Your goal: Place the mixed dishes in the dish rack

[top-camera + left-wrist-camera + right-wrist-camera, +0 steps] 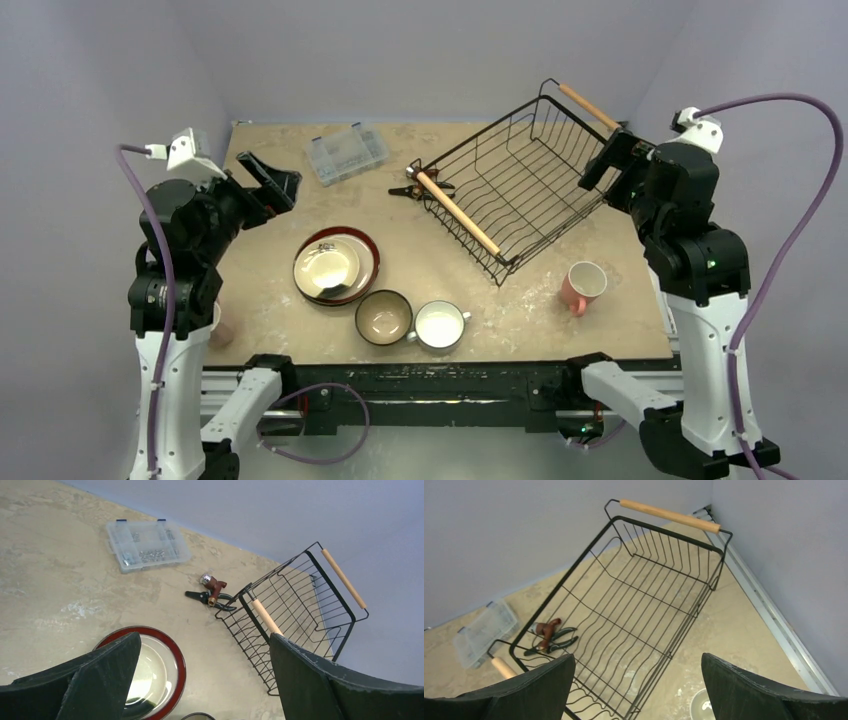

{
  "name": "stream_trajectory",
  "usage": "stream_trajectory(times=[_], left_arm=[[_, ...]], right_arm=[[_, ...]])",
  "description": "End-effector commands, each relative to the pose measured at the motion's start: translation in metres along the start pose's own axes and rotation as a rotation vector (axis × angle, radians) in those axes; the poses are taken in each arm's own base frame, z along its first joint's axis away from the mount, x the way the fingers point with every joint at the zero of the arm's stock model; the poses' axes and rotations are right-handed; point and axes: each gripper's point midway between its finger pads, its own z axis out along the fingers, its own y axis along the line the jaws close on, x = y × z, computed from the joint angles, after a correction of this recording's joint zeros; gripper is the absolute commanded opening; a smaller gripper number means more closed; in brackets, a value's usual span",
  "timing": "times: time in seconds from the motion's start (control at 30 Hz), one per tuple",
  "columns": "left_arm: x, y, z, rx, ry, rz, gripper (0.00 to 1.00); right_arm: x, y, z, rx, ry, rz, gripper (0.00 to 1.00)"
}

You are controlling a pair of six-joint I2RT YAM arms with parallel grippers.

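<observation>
My left gripper lowers back onto its pale rim (217, 315) next, as the pinkish object, still outside the rack (457, 212), lies below my left gripper and nearer my base.
The black wire dish rack (457, 212) stands at the back right with nothing in it; it also shows in the left wrist view (266, 617) and the right wrist view (669, 515). The cream plate (327, 268) lies on the large red-rimmed plate (368, 262) at centre left. The brown bowl (384, 317) and the white two-handled cup (439, 325) sit side by side near the front edge. One pink mug (583, 286) stands upright to the rack's front right. My left gripper (268, 185) is open and empty, raised above the back left. My right gripper (608, 160) is open and empty, raised beside the rack's right end.
A clear plastic compartment box (346, 153) lies at the back left. Black-handled pruning shears and a red-brown tap lie against the rack's left end. A pinkish object (222, 328) sits at the table's left edge, mostly hidden by my left arm. Grey walls close in the back and sides.
</observation>
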Motion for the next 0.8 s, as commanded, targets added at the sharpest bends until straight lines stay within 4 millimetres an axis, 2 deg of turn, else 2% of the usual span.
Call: stream_trajectory(times=[0.0, 0.1, 0.23, 0.4, 0.6, 0.7, 0.77], left_arm=[[0.017, -0.009, 0.007, 0.058, 0.077, -0.056, 1.00], [0.032, -0.012, 0.013, 0.079, 0.144, -0.100, 1.00], [0.054, -0.020, 0.021, 0.123, 0.262, -0.172, 1.00], [0.085, -0.027, 0.021, 0.161, 0.383, -0.256, 1.00], [0.112, -0.045, 0.016, 0.220, 0.510, -0.232, 1.00], [0.127, -0.053, 0.011, 0.252, 0.571, -0.190, 1.00], [0.131, -0.053, 0.004, 0.261, 0.599, -0.161, 1.00]], right_arm=[[0.016, -0.020, 0.001, 0.105, 0.056, -0.004, 0.99], [0.035, -0.021, 0.003, 0.099, 0.116, -0.002, 0.99], [0.071, -0.026, 0.009, 0.111, 0.225, -0.032, 0.99], [0.104, -0.039, 0.015, 0.154, 0.307, -0.051, 0.99], [0.118, -0.062, 0.016, 0.256, 0.286, -0.007, 0.99], [0.120, -0.056, 0.019, 0.225, 0.295, 0.000, 0.99], [0.120, -0.050, 0.020, 0.216, 0.320, 0.018, 0.99]])
